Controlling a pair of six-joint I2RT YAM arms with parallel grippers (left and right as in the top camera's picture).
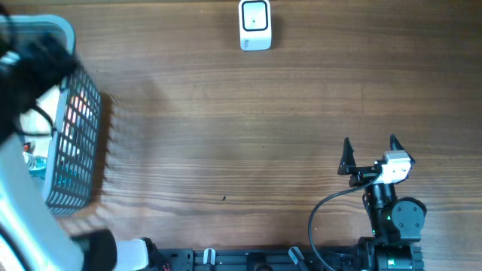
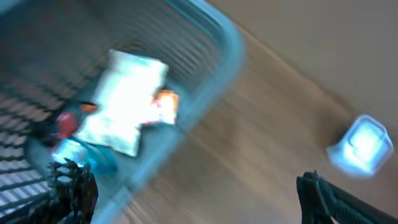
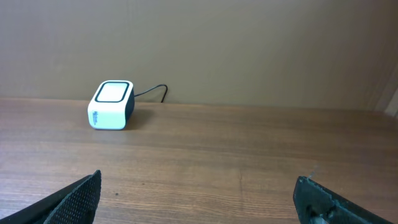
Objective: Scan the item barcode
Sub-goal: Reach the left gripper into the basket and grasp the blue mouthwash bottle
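I will swing my left gripper back from the basket's edge next and turn it. Then I will lower it inside the basket onto the blue item [image 1: 38, 165] [image 2: 85, 155].
The white barcode scanner [image 1: 254, 25] stands at the table's far edge; it also shows in the right wrist view [image 3: 112, 104] and, blurred, in the left wrist view [image 2: 364, 144]. Items lie in a pale blue basket [image 1: 75, 150] at the far left: a white pouch [image 2: 124, 99], small red and orange pieces and something blue, all smeared by motion. My left gripper [image 2: 199, 199] hangs open over the basket's edge, nothing between its fingers. Open and empty, my right gripper [image 1: 370, 147] rests near the front right, pointing toward the scanner.
The left arm [image 1: 22, 68] is a dark blur over the basket. The scanner's black cable [image 3: 152, 91] runs off behind it. A wall rises behind the table's far edge. Both arm bases sit along the front edge.
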